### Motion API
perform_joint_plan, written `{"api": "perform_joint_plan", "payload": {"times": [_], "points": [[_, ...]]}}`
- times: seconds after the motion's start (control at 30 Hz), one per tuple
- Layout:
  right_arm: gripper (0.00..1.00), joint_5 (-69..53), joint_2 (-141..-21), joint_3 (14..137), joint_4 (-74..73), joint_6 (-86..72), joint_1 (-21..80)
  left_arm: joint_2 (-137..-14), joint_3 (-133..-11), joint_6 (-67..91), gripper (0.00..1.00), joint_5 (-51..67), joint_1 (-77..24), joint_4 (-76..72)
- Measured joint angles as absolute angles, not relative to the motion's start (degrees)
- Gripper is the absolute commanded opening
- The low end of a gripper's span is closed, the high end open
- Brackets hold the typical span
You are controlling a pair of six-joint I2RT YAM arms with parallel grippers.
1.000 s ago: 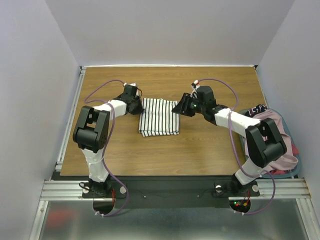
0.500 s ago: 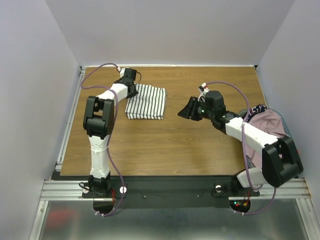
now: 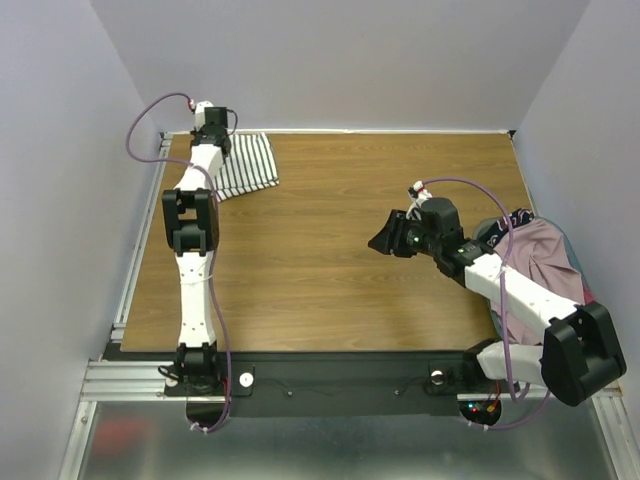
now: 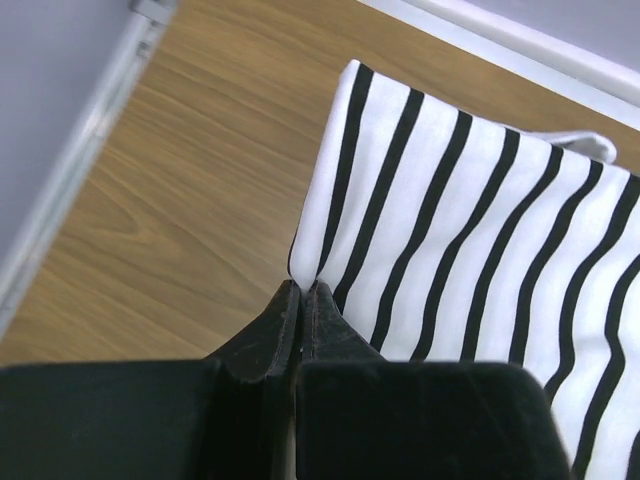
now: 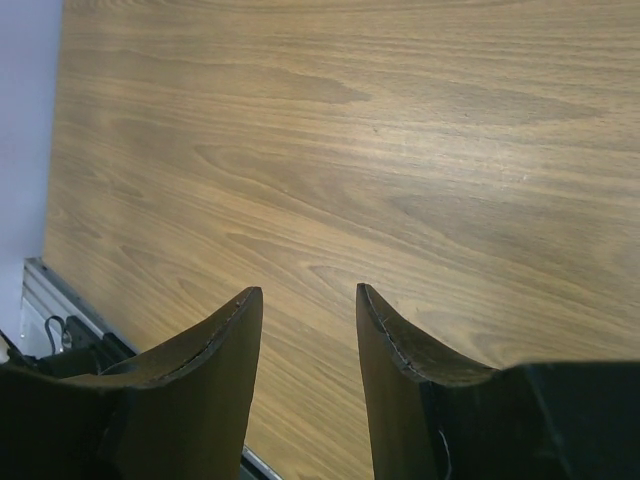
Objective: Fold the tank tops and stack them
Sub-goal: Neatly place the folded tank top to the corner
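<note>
The bare wood by the striped tank top's corner is to the left of my left gripper in the top view. My left gripper will next slide toward the metal bar and let go of the tank top's side there.
The folded white tank top with black stripes (image 3: 250, 165) lies at the table's far left corner. My left gripper (image 3: 217, 150) is shut on its edge; the left wrist view shows the fingertips (image 4: 302, 292) pressed together on a fold of the striped cloth (image 4: 470, 230). Right of centre, my right gripper (image 3: 381, 240) hangs over bare wood. It is open with nothing between its fingers (image 5: 305, 292). The pink tank top (image 3: 548, 262) lies bunched in a heap at the table's right edge, partly under my right arm.
A dark navy garment (image 3: 516, 217) lies on the heap beside the pink top, inside a grey-blue bin rim (image 3: 484, 229). A metal rail (image 3: 140, 240) runs along the table's left edge. Walls close in on the left, back and right.
My left gripper has closed on the striped top and dragged it from the table's middle to the far left corner. The right arm has drawn back toward the right.
</note>
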State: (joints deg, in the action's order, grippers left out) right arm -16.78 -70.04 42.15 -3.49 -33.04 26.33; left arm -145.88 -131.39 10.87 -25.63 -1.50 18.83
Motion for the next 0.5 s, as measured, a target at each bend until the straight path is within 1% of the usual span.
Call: {"api": "perform_joint_plan", "payload": {"times": [0.07,0.2,0.37,0.5], "points": [[0.49,-16.36,-69.93,42.15,-3.92,-32.58,26.33,-146.43,-131.52,8.93,0.0,-25.98,0.6,17.19],[0.49,-15.81,-69.84,42.15,-4.62,-32.03,26.33,-150.52,-138.23,8.69,0.0,-23.46,4.75,16.25],[0.49,-14.81,-69.84,42.15,-4.97,-31.35,26.33,-151.02,-138.8,9.5,0.02,-21.23,8.25,14.13],[0.49,-14.28,-70.15,42.15,-5.21,-31.03,26.33,-151.06,-139.24,9.17,0.06,-21.12,8.67,11.53]]}}
